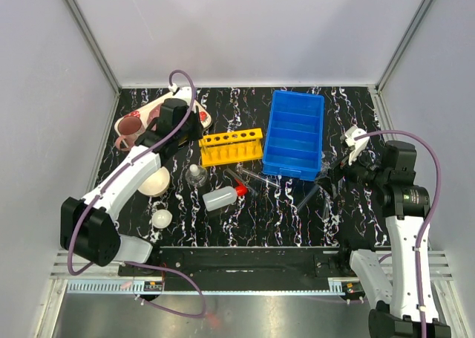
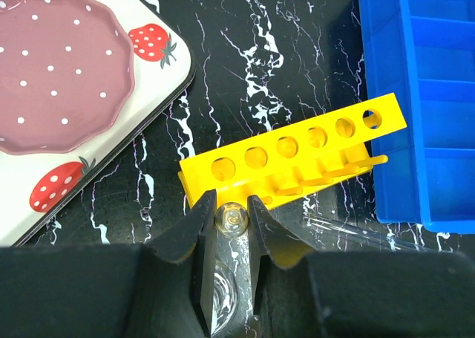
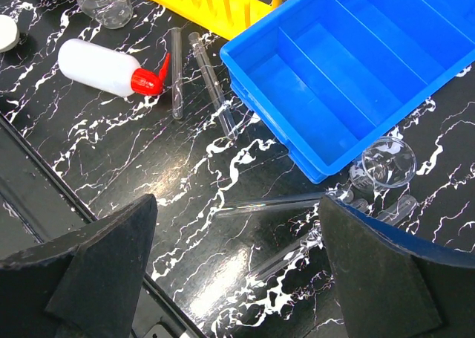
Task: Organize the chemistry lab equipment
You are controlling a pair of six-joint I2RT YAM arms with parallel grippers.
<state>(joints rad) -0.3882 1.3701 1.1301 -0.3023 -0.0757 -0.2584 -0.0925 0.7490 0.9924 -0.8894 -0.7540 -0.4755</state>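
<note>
My left gripper holds the tube above and just short of the tray-side end peg of the yellow rack; next I will ease over, lower and release it.
My left gripper [image 2: 231, 221] is shut on a clear test tube [image 2: 232, 219], seen end-on between the fingertips, just short of the near left corner of the yellow holed rack [image 2: 297, 148]. In the top view the left gripper [image 1: 187, 136] is beside the rack [image 1: 231, 146]. My right gripper [image 3: 245, 256] is wide open above three loose test tubes [image 3: 274, 202] lying by the blue bin's corner. Two more tubes [image 3: 211, 82] lie near the red-capped squeeze bottle [image 3: 100, 68]. The glass flask [image 1: 195, 176] and the small white dish [image 1: 162, 218] stand front left.
A blue divided bin [image 1: 297, 134] sits right of the rack. A small clear glass vessel [image 3: 384, 163] stands by its corner. The strawberry tray [image 2: 89, 122] with its pink plate, a pink mug [image 1: 130, 122] and a larger white bowl [image 1: 156, 182] are at the left.
</note>
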